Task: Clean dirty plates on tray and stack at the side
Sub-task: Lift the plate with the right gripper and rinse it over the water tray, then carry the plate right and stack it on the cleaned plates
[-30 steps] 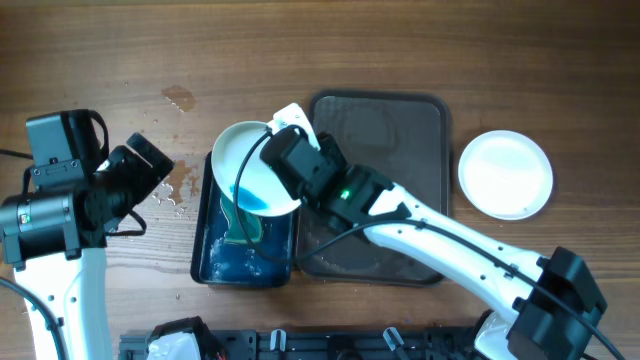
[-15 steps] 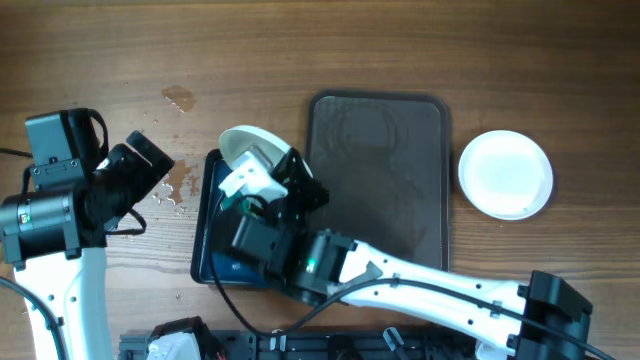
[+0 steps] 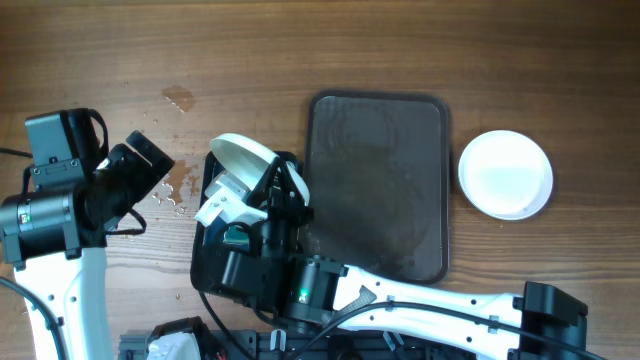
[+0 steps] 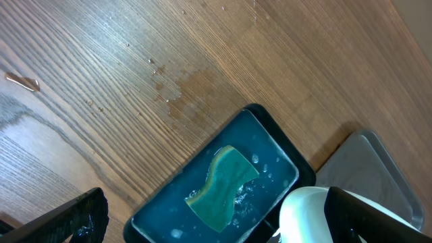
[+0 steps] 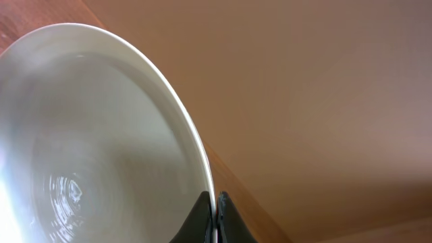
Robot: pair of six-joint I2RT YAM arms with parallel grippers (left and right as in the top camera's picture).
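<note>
The side stack starts at the second white plate [image 3: 505,174], so next I will swing my right gripper across the empty tray, tilt the plate flat and release it there.
My right gripper [image 3: 268,178] is shut on the rim of a white plate [image 3: 243,153] and holds it up on edge over the far end of the dark blue basin [image 3: 207,250]. In the right wrist view the two fingertips [image 5: 204,214] pinch the plate's [image 5: 88,135] rim. A second white plate [image 3: 505,173] lies on the table right of the dark brown tray [image 3: 378,180], which holds nothing. My left gripper [image 3: 150,162] is open and empty, left of the basin. Only two plates show.
The basin [image 4: 169,216] holds blue water and a green sponge [image 4: 221,187]. Water drops [image 3: 178,97] spot the wood at the basin's far left. My right arm [image 3: 420,300] crosses the front of the table over the basin's near end.
My right arm has swung left and toward the front over the basin and tipped the plate from face-up to on edge. The left arm has not moved.
</note>
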